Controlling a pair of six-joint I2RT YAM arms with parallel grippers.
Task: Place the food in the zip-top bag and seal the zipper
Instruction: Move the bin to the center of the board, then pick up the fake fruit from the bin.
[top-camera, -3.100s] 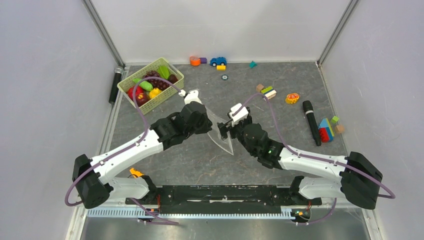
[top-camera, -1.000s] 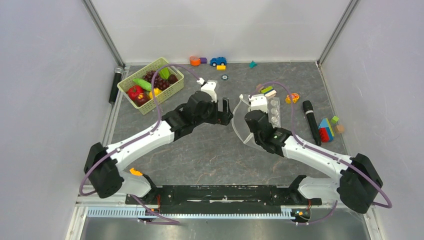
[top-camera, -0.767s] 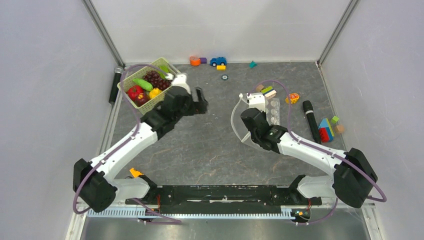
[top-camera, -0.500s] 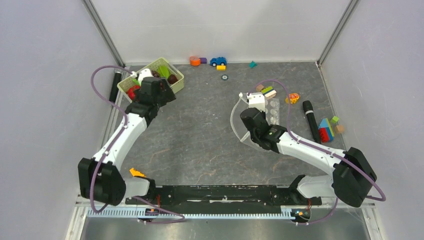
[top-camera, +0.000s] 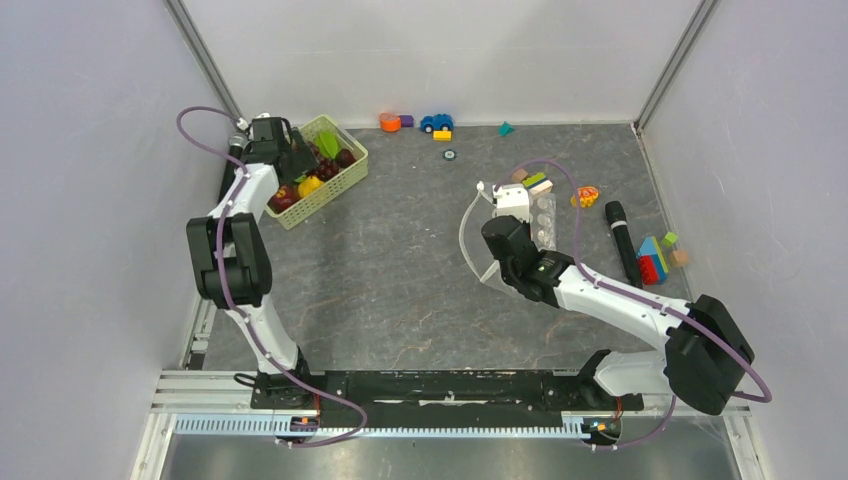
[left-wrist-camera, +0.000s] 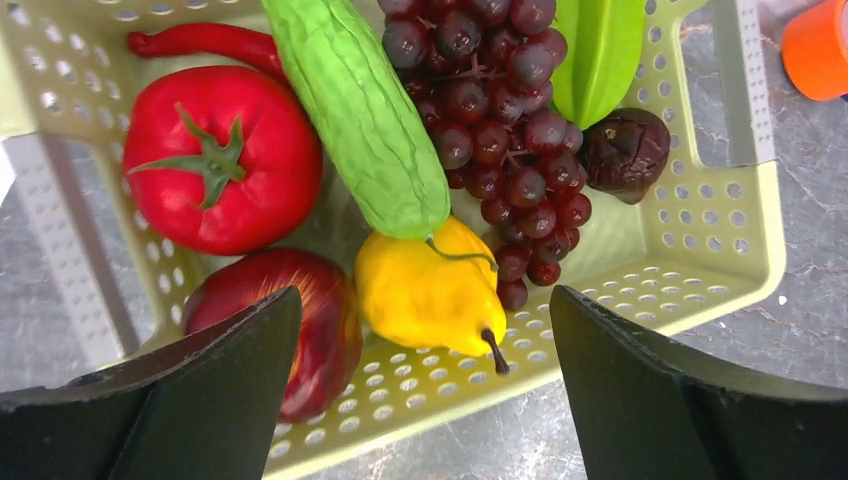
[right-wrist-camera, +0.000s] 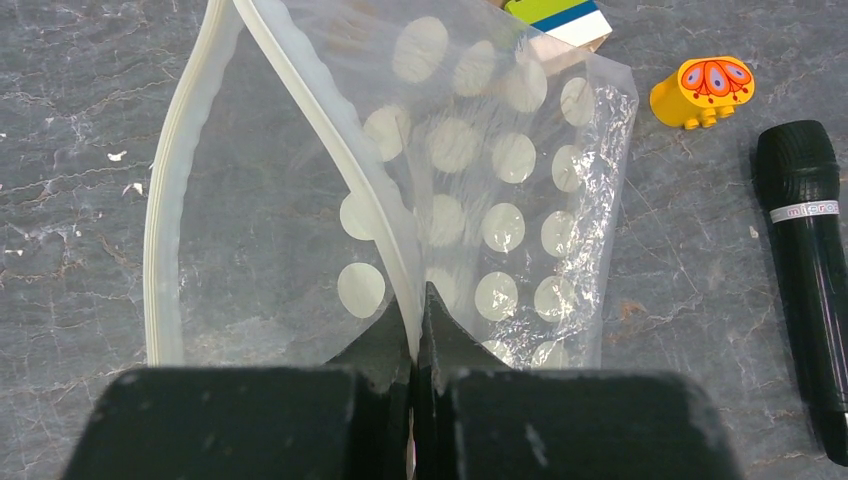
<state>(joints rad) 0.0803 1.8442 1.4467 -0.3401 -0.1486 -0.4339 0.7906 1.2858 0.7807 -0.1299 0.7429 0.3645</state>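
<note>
Next, my left gripper lowers into the basket, draws the basket toward the distant bag, then closes around the yellow pear (top-camera: 309, 187) (left-wrist-camera: 425, 290), which lies below the gripper.
The food lies in a pale green basket (top-camera: 348, 172) at the far left: tomato (left-wrist-camera: 220, 155), cucumber (left-wrist-camera: 360, 110), grape bunch (left-wrist-camera: 500, 110), yellow pear (left-wrist-camera: 425, 290), red apple (left-wrist-camera: 300, 320), dark brown piece (left-wrist-camera: 625, 150), green leaf (left-wrist-camera: 600, 50). My left gripper (left-wrist-camera: 422, 300) hangs open above the basket's near side, one finger on each side of the pear and apple, touching nothing. The zip-top bag (top-camera: 547, 215) lies right of centre with its mouth gaping. My right gripper (right-wrist-camera: 418, 300) is shut on one lip of the zipper (right-wrist-camera: 330, 150); the other lip (right-wrist-camera: 165, 200) bows away to the left.
A black microphone (top-camera: 622, 243) lies right of the bag, with a yellow-orange toy (right-wrist-camera: 702, 90) and a green-blue block (top-camera: 536, 183) just beyond it. Coloured blocks (top-camera: 655, 258) sit near the right wall. A blue car (top-camera: 436, 122) and an orange piece (top-camera: 390, 122) line the far edge.
My left arm has swung from beside the bag at table centre out to the basket at far left, jaws now open. The right arm has moved a little and shut its gripper.
</note>
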